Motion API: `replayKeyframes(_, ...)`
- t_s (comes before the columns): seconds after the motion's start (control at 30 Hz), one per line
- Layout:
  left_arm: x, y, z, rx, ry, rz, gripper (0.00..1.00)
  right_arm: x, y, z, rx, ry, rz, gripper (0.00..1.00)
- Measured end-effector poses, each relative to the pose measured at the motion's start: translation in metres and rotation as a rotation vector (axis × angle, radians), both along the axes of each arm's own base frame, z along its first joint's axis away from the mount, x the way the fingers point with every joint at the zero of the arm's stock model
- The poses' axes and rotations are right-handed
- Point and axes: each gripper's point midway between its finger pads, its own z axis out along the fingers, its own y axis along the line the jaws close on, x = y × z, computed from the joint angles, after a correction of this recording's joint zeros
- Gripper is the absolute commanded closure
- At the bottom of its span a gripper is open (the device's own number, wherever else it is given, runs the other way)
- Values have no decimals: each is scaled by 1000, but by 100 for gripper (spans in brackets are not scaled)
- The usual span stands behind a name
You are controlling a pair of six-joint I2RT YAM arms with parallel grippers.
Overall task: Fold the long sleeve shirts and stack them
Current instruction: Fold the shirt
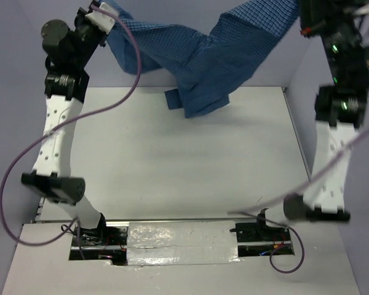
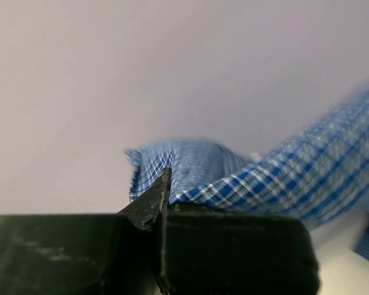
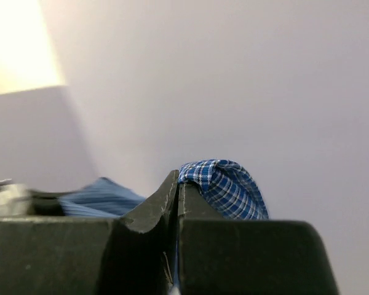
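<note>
My left gripper will next move back toward the arm bases and down onto the white table, as the shirt still hangs in the air.
The blue checked long sleeve shirt hangs in the air at the back of the table, stretched between both arms, its lower part drooping to just above the tabletop. My left gripper is shut on a bunched edge of the shirt at the upper left. My right gripper is shut on another bunched edge of the shirt at the upper right. In the top view both sets of jaws are hidden by the arms and the frame's edge.
The white tabletop lies below, walled by lilac panels on the back and sides. A purple cable loops from the left arm. The arm bases sit at the near edge.
</note>
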Motion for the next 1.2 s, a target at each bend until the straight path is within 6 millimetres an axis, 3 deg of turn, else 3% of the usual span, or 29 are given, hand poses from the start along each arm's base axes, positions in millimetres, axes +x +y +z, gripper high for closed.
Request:
replayKeyframes(0.03,-23,-5,7,19,-23,-19,100,-44,8,20,-25,-86,-2,100)
replayKeyframes(0.07,-39,-10,1,46,-11,-40,100,-91,17,35,-49,-166,4,100)
replayKeyframes(0.13,-62,-16,-22,99,28,-61,100,-155,27,45,-89,-282,3,100)
replayKeyframes(0.17,-67,-14,-44,123,76,-57,100,-168,28,38,-98,-292,-4,100)
replayKeyframes(0.23,-69,-6,-107,188,212,-35,100,-167,28,9,-112,-244,-15,100)
replayKeyframes(0.33,-80,13,-233,323,485,-5,100,-121,19,-76,-113,-6,-40,100)
replayKeyframes(0.4,-112,25,-328,425,708,-14,100,-96,14,-145,-109,190,-48,100)
replayKeyframes(0.47,-156,37,-394,507,894,-38,100,-86,12,-215,-107,385,-36,100)
replayKeyframes(0.5,-179,41,-417,542,969,-54,100,-89,14,-242,-109,454,-25,100)
replayKeyframes(0.6,-228,48,-443,600,1048,-82,100,-128,26,-312,-146,587,40,100)
replayKeyframes(0.63,-238,50,-446,607,1057,-86,100,-143,31,-324,-161,602,64,100)
replayKeyframes(0.73,-255,54,-459,620,1091,-81,100,-177,45,-339,-210,582,135,100)
replayKeyframes(0.8,-263,57,-474,631,1136,-79,98,-188,52,-347,-232,567,174,100)
replayKeyframes(0.9,-277,62,-493,643,1214,-83,96,-186,56,-375,-228,623,215,100)
replayKeyframes(1.03,-290,66,-501,650,1278,-77,95,-180,57,-410,-194,726,248,100)
replayKeyframes(1.2,-304,72,-500,642,1315,-43,93,-167,59,-405,-176,725,268,100)
